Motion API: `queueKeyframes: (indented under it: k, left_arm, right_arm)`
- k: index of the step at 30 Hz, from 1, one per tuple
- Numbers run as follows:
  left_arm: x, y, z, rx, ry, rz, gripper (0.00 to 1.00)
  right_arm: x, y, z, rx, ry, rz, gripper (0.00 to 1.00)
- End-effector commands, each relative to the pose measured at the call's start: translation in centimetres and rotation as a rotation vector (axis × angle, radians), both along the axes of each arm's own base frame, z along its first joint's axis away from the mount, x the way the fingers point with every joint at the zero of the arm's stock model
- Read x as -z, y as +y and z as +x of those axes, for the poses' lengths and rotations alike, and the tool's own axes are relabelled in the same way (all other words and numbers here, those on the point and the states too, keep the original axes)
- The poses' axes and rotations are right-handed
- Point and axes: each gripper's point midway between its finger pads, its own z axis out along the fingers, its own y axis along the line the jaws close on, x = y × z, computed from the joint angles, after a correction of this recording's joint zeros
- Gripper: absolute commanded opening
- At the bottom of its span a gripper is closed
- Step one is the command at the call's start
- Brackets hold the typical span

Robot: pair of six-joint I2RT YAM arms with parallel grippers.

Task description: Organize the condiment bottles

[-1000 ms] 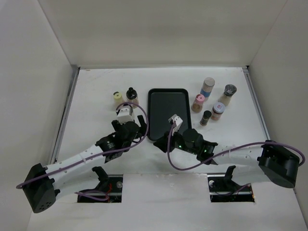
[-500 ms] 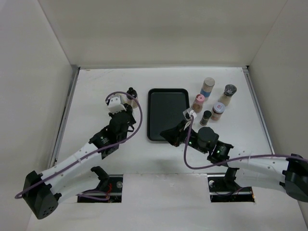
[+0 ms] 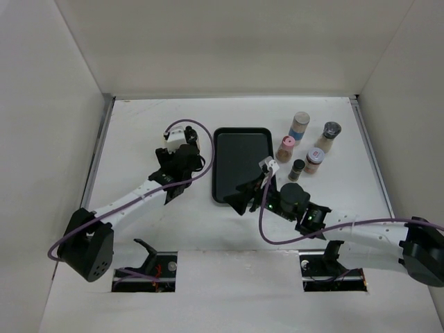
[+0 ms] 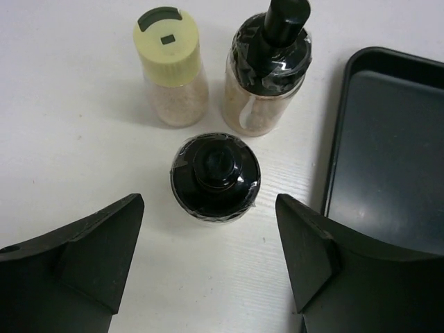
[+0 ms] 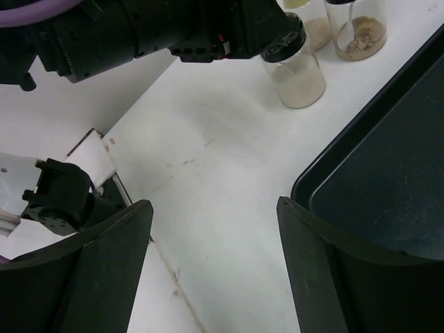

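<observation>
I will next lower my left gripper around the black cap (image 4: 216,175) and close, because the black-capped jar stands below, in line with the gap between the open fingers.
Three condiment bottles stand left of the black tray (image 4: 388,139): a yellow-capped shaker (image 4: 166,62), a black pump-top bottle (image 4: 267,69) and a black-capped jar (image 4: 216,177). My left gripper (image 4: 208,236) is open just short of the black-capped jar, holding nothing. Right of the tray (image 3: 239,159) stand a blue-labelled bottle (image 3: 300,125), a grey-capped one (image 3: 328,137), a pink-capped one (image 3: 285,148), a red-labelled one (image 3: 313,161) and a small black-capped one (image 3: 296,169). My right gripper (image 3: 239,198) is open and empty at the tray's near left corner (image 5: 374,173).
The left arm's body (image 5: 159,31) hangs over the black-capped jar (image 5: 295,69) in the right wrist view. White walls close in the table on three sides. A slot with a black bracket (image 5: 66,198) lies at the near edge.
My left gripper has moved away from me, up to the left group of bottles. My right gripper rose, staying by the tray's near corner. Both now stand open.
</observation>
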Motion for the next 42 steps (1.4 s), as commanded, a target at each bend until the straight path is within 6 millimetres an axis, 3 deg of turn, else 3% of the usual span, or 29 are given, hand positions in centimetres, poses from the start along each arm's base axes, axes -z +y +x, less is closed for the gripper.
queueKeyframes:
  k: [1, 7, 13, 15, 17, 19, 22, 25, 27, 29, 32, 34, 38, 42]
  left_arm:
    - [-2.0, 0.2, 1.9, -0.022, -0.066, -0.01, 0.77]
    - [0.0, 0.8, 3.9, -0.028, -0.039, -0.015, 0.74]
    - [0.6, 0.2, 5.3, -0.005, -0.044, -0.042, 0.66]
    - [0.9, 0.1, 5.3, -0.003, -0.035, -0.036, 0.6]
    - [1.0, 0.5, 5.1, -0.015, -0.038, -0.034, 0.42]
    - [0.0, 0.6, 4.6, -0.018, -0.064, -0.041, 0.31]
    - [-4.1, 0.3, 3.2, -0.008, -0.138, -0.049, 0.26]
    - [-8.2, -1.6, 2.1, 0.046, -0.223, -0.073, 0.26]
    - [-9.8, -3.8, 2.5, 0.093, -0.245, -0.098, 0.27]
    - [-10.4, -6.6, 3.3, 0.147, -0.245, -0.113, 0.27]
    - [-10.7, -9.9, 5.5, 0.19, -0.269, -0.145, 0.27]
    - [-10.5, -11.4, 7.5, 0.202, -0.282, -0.156, 0.27]
    - [-10.0, -13.6, 11.7, 0.223, -0.279, -0.138, 0.27]
    - [-7.6, -14.9, 15.2, 0.219, -0.25, -0.106, 0.27]
  right_arm:
    - [-1.2, 0.4, 0.1, -0.004, -0.04, 0.045, 0.8]
    - [-0.4, 0.4, 0.5, 0.008, -0.034, 0.025, 0.83]
    - [-0.1, 0.5, 0.8, 0.014, -0.032, 0.015, 0.84]
    - [0.3, 0.5, 1.0, 0.019, -0.025, 0.006, 0.83]
    - [0.0, 0.4, 1.0, 0.02, -0.032, 0.011, 0.83]
    - [-0.2, 0.2, 1.0, 0.023, -0.038, 0.018, 0.83]
    - [-0.4, -0.4, 1.4, 0.049, -0.042, 0.032, 0.82]
    - [-1.0, -1.3, 1.7, 0.085, -0.054, 0.061, 0.82]
    - [-0.5, -2.4, 3.1, 0.154, -0.044, 0.065, 0.79]
    - [0.3, -3.4, 4.3, 0.212, -0.018, 0.061, 0.66]
    - [1.2, -5.2, 5.9, 0.288, 0.019, 0.058, 0.35]
    - [1.6, -6.4, 6.9, 0.332, 0.032, 0.06, 0.28]
    - [1.3, -7.4, 7.2, 0.358, 0.041, 0.088, 0.29]
    - [1.1, -8.1, 7.3, 0.379, 0.033, 0.103, 0.37]
